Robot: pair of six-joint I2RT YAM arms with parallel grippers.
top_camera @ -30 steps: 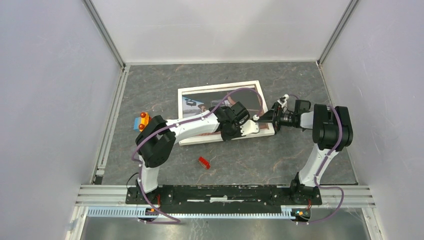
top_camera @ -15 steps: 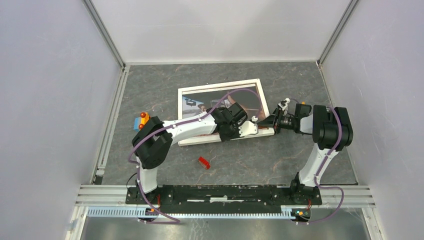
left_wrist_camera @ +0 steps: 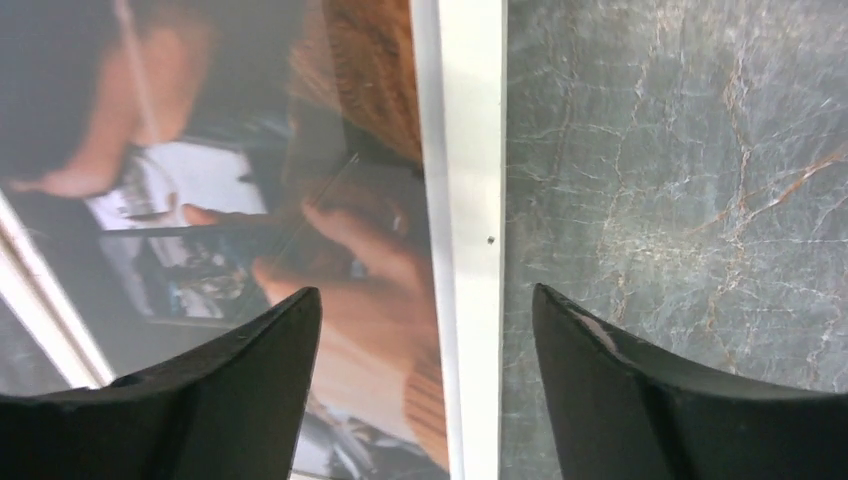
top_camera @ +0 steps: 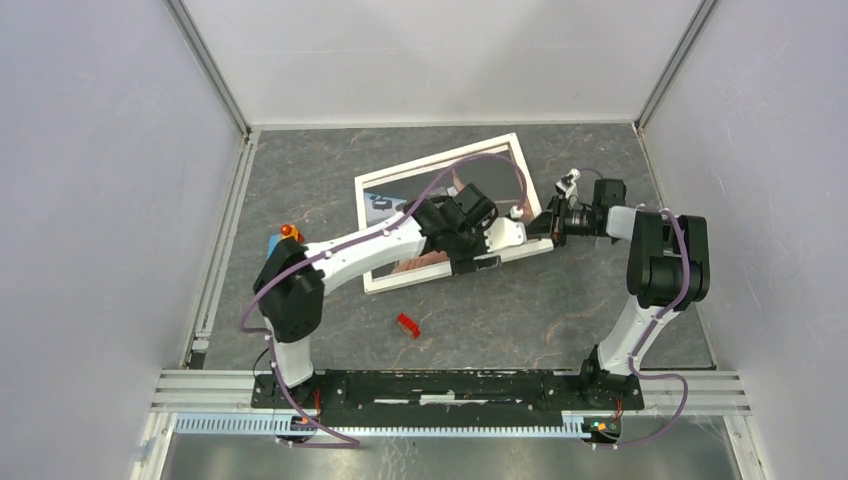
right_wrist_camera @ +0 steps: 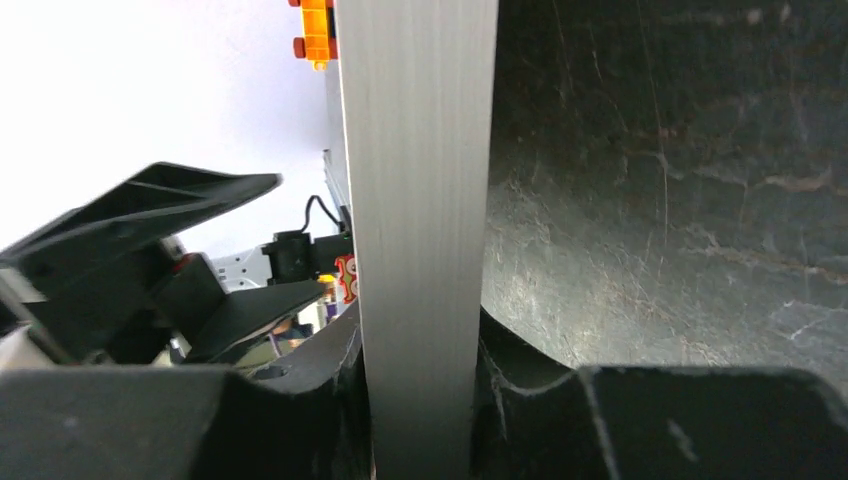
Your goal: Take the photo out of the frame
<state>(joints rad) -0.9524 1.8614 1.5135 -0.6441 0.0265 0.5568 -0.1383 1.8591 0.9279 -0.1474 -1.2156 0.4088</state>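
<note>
The far middle part of the table is left of my right gripper in the top view. I will next lift the frame (top_camera: 440, 158), flip it because it lies face-up, lower it there and let go.
The frame (top_camera: 440, 158), white-bordered, is held askew, its right side raised off the grey table, with the photo (top_camera: 392, 203) still inside it. My right gripper (top_camera: 542, 225) is shut on the frame's right edge; in the right wrist view the pale edge (right_wrist_camera: 420, 200) stands upright, pinched between the two jaws of that gripper (right_wrist_camera: 418, 330). My left gripper (top_camera: 503, 236) hovers open over the frame's near right part. In the left wrist view its fingers (left_wrist_camera: 427, 292) straddle the white border (left_wrist_camera: 470, 200), one over the photo (left_wrist_camera: 330, 200) and one over the table, with nothing held.
A small red piece (top_camera: 407, 325) lies on the table in front of the frame. A blue block with orange parts (top_camera: 281, 240) sits at the left beside the left arm. White walls enclose the table; a metal rail (top_camera: 222, 240) runs along its left side.
The left gripper has opened and let go of the frame's edge. The right gripper has closed on the frame's right edge. The frame has turned counter-clockwise, its far right corner swinging further back.
</note>
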